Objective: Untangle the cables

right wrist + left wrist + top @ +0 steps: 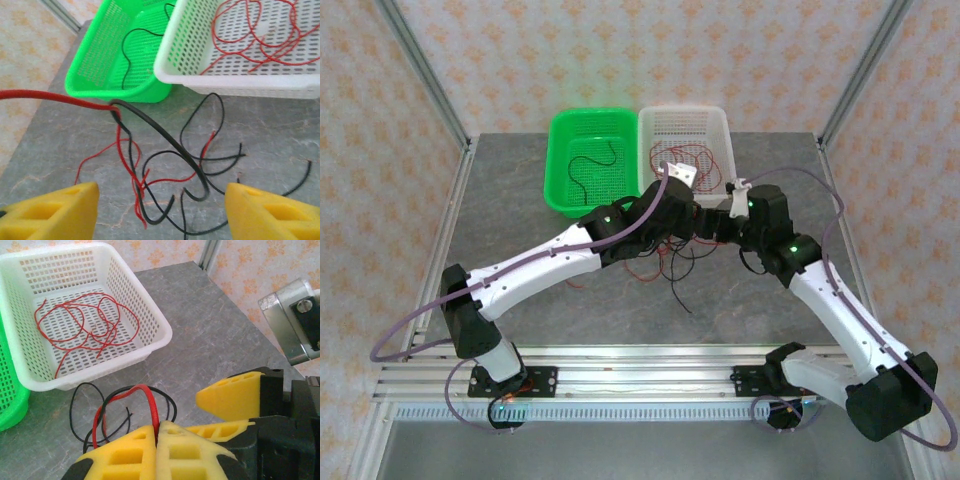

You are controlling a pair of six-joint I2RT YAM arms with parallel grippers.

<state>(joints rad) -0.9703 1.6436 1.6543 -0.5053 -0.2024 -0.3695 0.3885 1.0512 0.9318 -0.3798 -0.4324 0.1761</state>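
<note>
The red cable still crosses the thicker black cable. I will next lift my left gripper away from my right gripper and let go of the red cable over the tangle (pixel 670 268) (pixel 107 422).
My left gripper (pixel 159 432) is shut on a red cable (pixel 151 402), which loops up out of its yellow fingertips, with a black cable (pixel 80 410) hanging across it just beyond them. My right gripper (pixel 160 212) is open, its yellow fingers (pixel 50 212) wide apart over the tangle of red and black cables (pixel 165 170) on the table. A raised red cable (pixel 50 96) runs in from the left and meets a thicker black cable (pixel 165 137) above the tangle. In the top view both grippers meet over the tangle (pixel 670 268), in front of the baskets.
A green basket (pixel 558 150) at the back holds one black cable (pixel 588 165). Beside it on the right, a white basket (pixel 685 110) holds several red cables (pixel 85 325). The frame posts stand at the table's back corners.
</note>
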